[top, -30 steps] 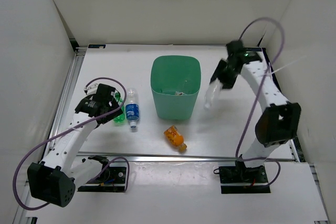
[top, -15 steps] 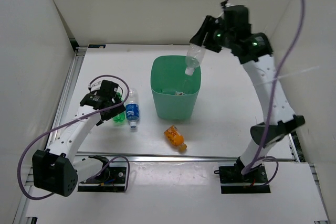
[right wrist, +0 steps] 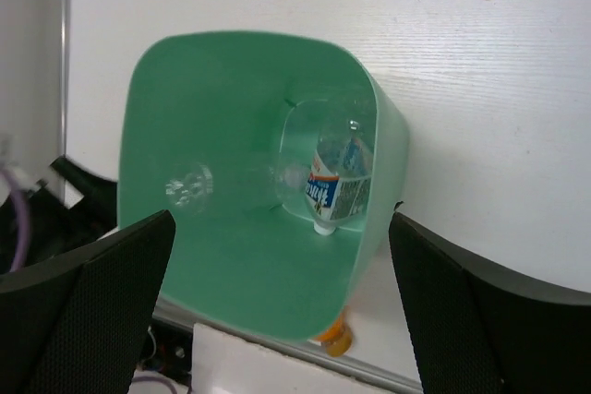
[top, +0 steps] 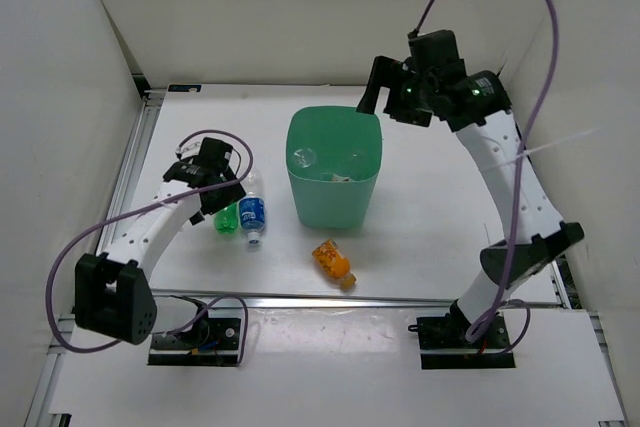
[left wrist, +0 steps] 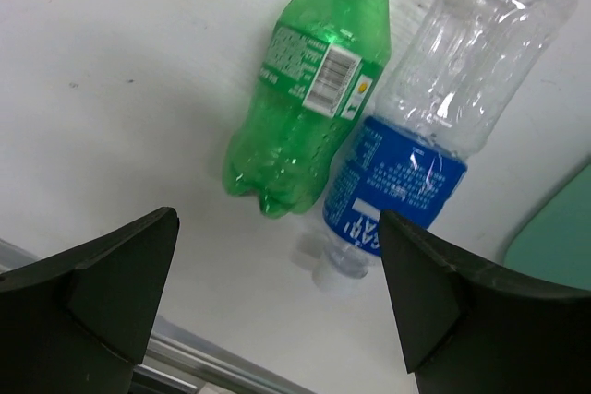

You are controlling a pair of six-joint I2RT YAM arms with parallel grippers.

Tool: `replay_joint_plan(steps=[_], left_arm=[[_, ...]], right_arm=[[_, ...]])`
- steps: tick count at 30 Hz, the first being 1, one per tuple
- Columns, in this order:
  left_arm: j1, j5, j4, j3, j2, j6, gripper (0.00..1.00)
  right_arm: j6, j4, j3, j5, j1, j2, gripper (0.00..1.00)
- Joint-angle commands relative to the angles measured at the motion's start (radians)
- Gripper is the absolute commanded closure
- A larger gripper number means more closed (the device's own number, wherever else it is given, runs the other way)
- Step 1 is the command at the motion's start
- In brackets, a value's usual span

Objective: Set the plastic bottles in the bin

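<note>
My left gripper should go down next around the green bottle's body [top: 227,217] [left wrist: 290,141], at the bottle's label. The bottle is below my gripper and lined up between its open fingers.
The mint-green bin [top: 331,205] stands mid-table. My right gripper [top: 392,89] hovers open above its far right rim, holding nothing. Looking down from the right wrist, the bin [right wrist: 194,283] holds a bare clear bottle [right wrist: 189,184] against its wall and a labelled clear bottle [right wrist: 338,184] at the bottom. A green bottle [top: 226,218] and a blue-labelled clear bottle [top: 252,210] lie side by side left of the bin. My left gripper [top: 222,189] hangs open just over them; from that wrist the green bottle [left wrist: 312,89] and clear bottle [left wrist: 434,126] lie ahead of the gripper [left wrist: 277,219]. An orange bottle [top: 334,260] lies in front of the bin.
White walls close in the table on the left, back and right. A metal rail [top: 350,299] runs along the near edge, with both arm bases in front of it. The bin's edge [left wrist: 556,228] shows at the right of the left wrist view.
My right arm swung the clear bottle up over the bin and opened; the bottle now lies inside. The left gripper shifted slightly right, over the green bottle.
</note>
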Motion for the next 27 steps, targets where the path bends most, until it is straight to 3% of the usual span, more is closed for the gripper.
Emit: replay_joint_plan(steps=[1, 12, 23, 27], left_arm=[[0.016, -0.014, 0.074, 0.046, 0.059, 0.008, 0.0], [0.026, -0.016, 0.13, 0.127, 0.267, 0.065, 0.0], [0.067, 0.016, 0.186, 0.086, 0.309, 0.084, 0.0], [0.088, 0.065, 0.206, 0.06, 0.318, 0.084, 0.06]], right_arm=[[-0.006, -0.051, 0.001, -0.009, -0.003, -0.097, 0.0], [-0.05, -0.117, 0.018, -0.032, -0.003, -0.145, 0.0], [-0.079, -0.14, 0.041, -0.055, -0.014, -0.156, 0.0], [-0.079, -0.14, 0.041, -0.064, -0.014, -0.156, 0.0]])
